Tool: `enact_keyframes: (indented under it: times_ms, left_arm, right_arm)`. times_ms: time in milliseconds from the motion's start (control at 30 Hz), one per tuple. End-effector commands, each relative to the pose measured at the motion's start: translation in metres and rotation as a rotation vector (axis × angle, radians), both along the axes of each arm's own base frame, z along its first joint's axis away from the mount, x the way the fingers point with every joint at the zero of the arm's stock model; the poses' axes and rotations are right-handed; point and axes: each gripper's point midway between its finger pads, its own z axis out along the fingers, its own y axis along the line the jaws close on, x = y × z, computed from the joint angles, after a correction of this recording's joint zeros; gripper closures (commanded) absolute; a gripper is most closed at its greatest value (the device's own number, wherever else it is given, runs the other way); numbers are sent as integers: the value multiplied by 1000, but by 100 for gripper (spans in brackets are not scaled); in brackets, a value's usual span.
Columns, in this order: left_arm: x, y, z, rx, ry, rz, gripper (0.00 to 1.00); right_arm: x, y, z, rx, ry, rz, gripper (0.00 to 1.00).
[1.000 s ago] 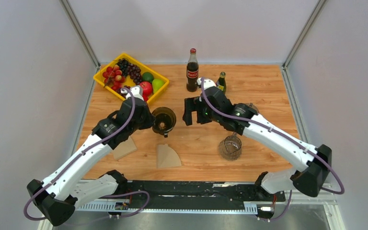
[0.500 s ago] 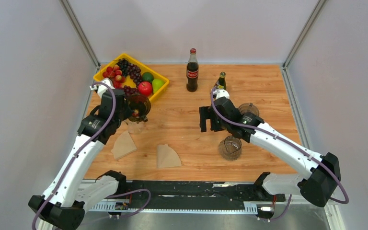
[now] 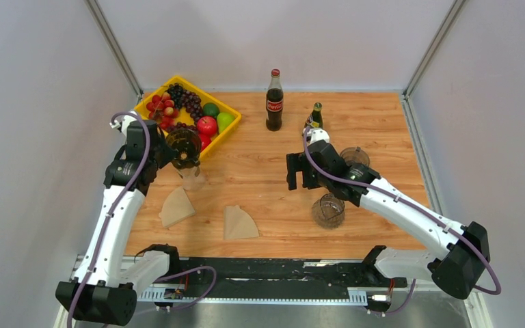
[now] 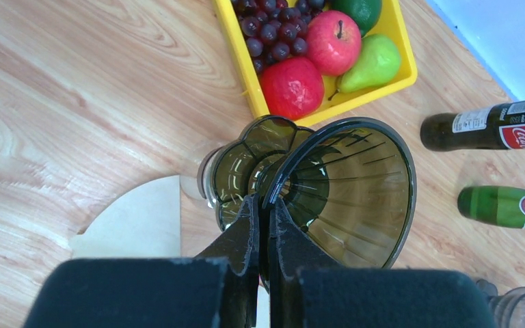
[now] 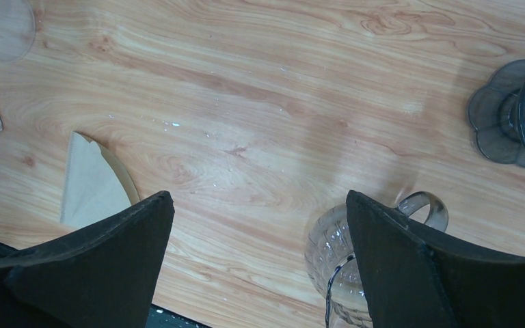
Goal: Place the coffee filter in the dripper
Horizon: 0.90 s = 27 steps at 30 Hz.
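Note:
The left gripper lowers the held dripper onto the glass's opening next and releases the dripper's rim. The clear glass (image 3: 192, 178) (image 4: 204, 178) stands below that gripper, under the dripper's base.
My left gripper (image 3: 172, 152) is shut on the rim of the dark smoky dripper (image 3: 184, 145) and holds it in the air in front of the fruit tray. The left wrist view shows the fingers (image 4: 246, 236) pinching the rim of the dripper (image 4: 355, 198). Two tan paper coffee filters lie flat on the table: one (image 3: 176, 206) below the dripper and one (image 3: 238, 223) near the front middle. My right gripper (image 3: 299, 171) is open and empty above the table; in its wrist view (image 5: 260, 205) it hovers between the second filter (image 5: 92, 181) and a glass carafe (image 5: 345, 266).
A yellow tray (image 3: 142, 104) of fruit stands at the back left. A cola bottle (image 3: 274, 100) and a green bottle (image 3: 316, 116) stand at the back. A second dark dripper (image 3: 353, 156) and the glass carafe (image 3: 328, 210) are on the right. A clear glass (image 3: 193, 179) stands under the held dripper.
My left arm has lifted the dripper and carried it left and back toward the fruit tray. My right arm has drawn back to the right, still open.

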Motion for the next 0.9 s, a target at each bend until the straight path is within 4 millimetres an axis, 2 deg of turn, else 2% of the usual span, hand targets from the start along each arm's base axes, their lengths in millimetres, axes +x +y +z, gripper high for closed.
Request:
enact_keyframes:
  times_ms: [0, 133, 433, 733, 867]
  left_arm:
    - [12, -1, 3, -59, -25, -15, 100]
    - [12, 6, -7, -54, -4, 19, 100]
    - [6, 8, -22, -62, 47, 31, 100]
    - [4, 10, -30, -55, 67, 44, 95]
    - [3, 11, -32, -52, 72, 49, 88]
  right_arm:
    - [5, 0, 6, 13, -42, -4, 0]
    - [5, -1, 5, 13, -40, -11, 0]
    - [6, 2, 0, 7, -23, -7, 0]
    - [5, 1, 1, 9, -26, -9, 0]
    - [5, 0, 1, 6, -29, -5, 0]
